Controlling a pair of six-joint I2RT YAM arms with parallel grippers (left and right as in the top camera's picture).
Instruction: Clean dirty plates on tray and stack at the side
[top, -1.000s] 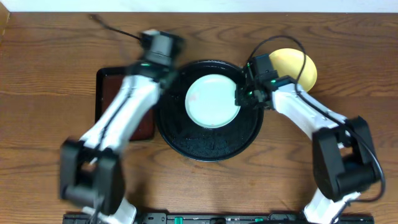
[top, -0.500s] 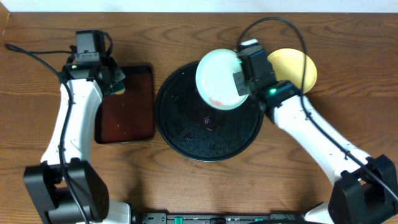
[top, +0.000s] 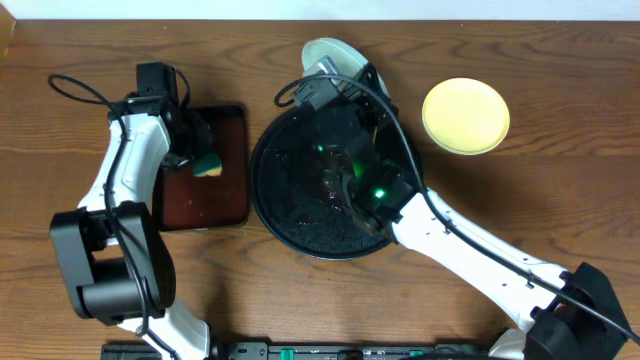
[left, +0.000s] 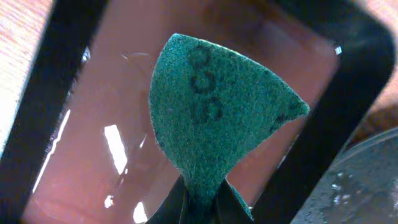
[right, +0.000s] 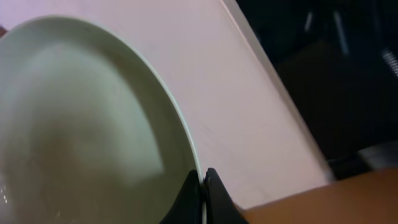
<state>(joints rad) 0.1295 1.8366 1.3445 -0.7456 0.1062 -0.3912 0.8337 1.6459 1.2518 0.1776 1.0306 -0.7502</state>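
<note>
My right gripper next swings sideways and down to release the mint plate (top: 322, 50) flat on the yellow plate (top: 465, 115), lying to its right in the overhead view.
A pale mint plate (top: 322, 50) is held up on edge above the far rim of the round black tray (top: 290, 215). My right gripper (top: 342, 72) is shut on its rim. In the right wrist view the plate (right: 81, 124) fills the left side, and the gripper (right: 203, 186) pinches its edge. A yellow plate (top: 465, 115) lies flat on the table to the right of the tray. My left gripper (top: 196, 150) is shut on a green scouring sponge (top: 208, 163) over the reddish-brown rectangular tray (top: 200, 205). The left wrist view shows the sponge (left: 217, 118) folded between the gripper (left: 202, 202) jaws.
The right arm (top: 450, 235) stretches diagonally across the black tray from the front right. A wet film glints on the brown tray's floor (left: 93, 137). The black tray's wet rim (left: 367, 180) lies close to the right of it. Cables trail over the table at the back left.
The right gripper lifted the mint plate off the black tray and carried it back, tipping it onto its edge. The left arm swung away from the black tray to the brown tray with the sponge.
</note>
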